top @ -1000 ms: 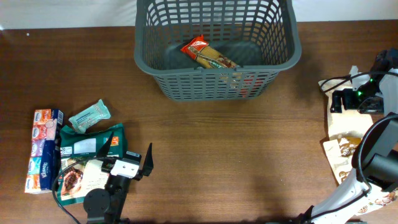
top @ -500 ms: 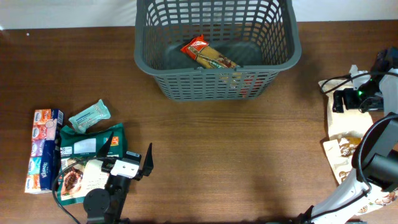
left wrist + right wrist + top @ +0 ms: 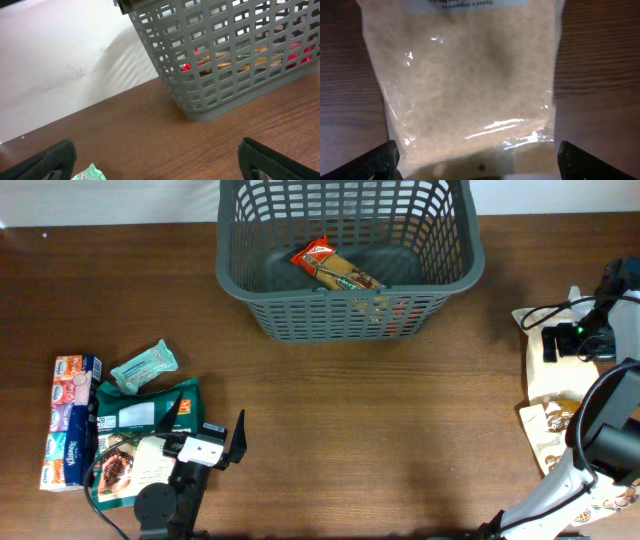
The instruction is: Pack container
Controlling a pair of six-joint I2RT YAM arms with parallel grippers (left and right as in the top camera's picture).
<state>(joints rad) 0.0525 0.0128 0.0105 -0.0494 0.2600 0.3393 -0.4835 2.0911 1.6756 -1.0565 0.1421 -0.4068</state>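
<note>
The robot's right gripper needs to move down and to the left in the overhead view next, onto the beige packet (image 3: 465,75) with the printed bean pattern, because it lies below the gripper's open fingers.
The dark grey lattice container (image 3: 455,275) stands at the back middle of the table, with a red-topped pasta packet (image 3: 333,268) lying inside. It also shows in the left wrist view (image 3: 225,70). My left gripper (image 3: 205,435) is open and empty near the front left, beside a pile of packets. My right gripper (image 3: 553,348) is at the right edge, open above a beige bag with a printed bean pattern (image 3: 465,75), with a finger on either side of the bag. I cannot tell whether it touches the bag.
At the front left lie a tissue multipack (image 3: 70,420), a mint packet (image 3: 143,367) (image 3: 87,173), a dark green packet (image 3: 150,405) and a printed food packet (image 3: 130,465). More beige packets (image 3: 550,435) lie at the right edge, with cables above them.
My right gripper has shifted slightly right over the beige bag. The left arm has not moved.
</note>
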